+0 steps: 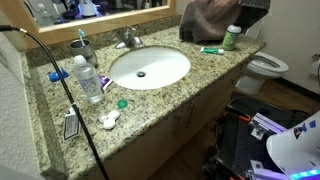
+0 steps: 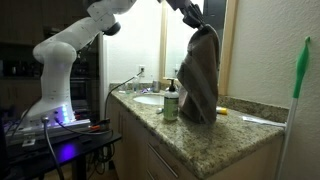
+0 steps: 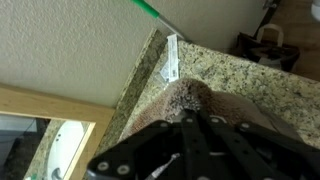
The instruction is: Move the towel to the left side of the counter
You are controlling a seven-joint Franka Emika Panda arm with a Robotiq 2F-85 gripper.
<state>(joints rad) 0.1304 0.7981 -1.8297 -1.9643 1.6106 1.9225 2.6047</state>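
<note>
Next, my gripper moves down to the counter (image 2: 206,124) beside the green bottle and lets go of the towel's fuzzy top, as the towel's hanging end already touches the granite.
The dark grey-brown towel (image 2: 200,75) hangs bunched from my gripper (image 2: 192,20), its lower end reaching the counter (image 2: 225,140) near the wall end. In an exterior view the towel (image 1: 208,20) is lifted over the right end of the speckled granite counter (image 1: 200,85), partly cut off by the frame's top. In the wrist view my gripper (image 3: 195,128) is shut on the towel (image 3: 200,100), which drops away below the black fingers onto the counter (image 3: 250,70).
A green bottle (image 1: 232,37) (image 2: 171,103) stands beside the towel, with a white-and-green toothpaste tube lying near it. The white oval sink (image 1: 150,67) and faucet (image 1: 128,40) sit mid-counter. A water bottle (image 1: 88,78) and small items crowd the left end. A toilet (image 1: 268,68) stands beyond the right end.
</note>
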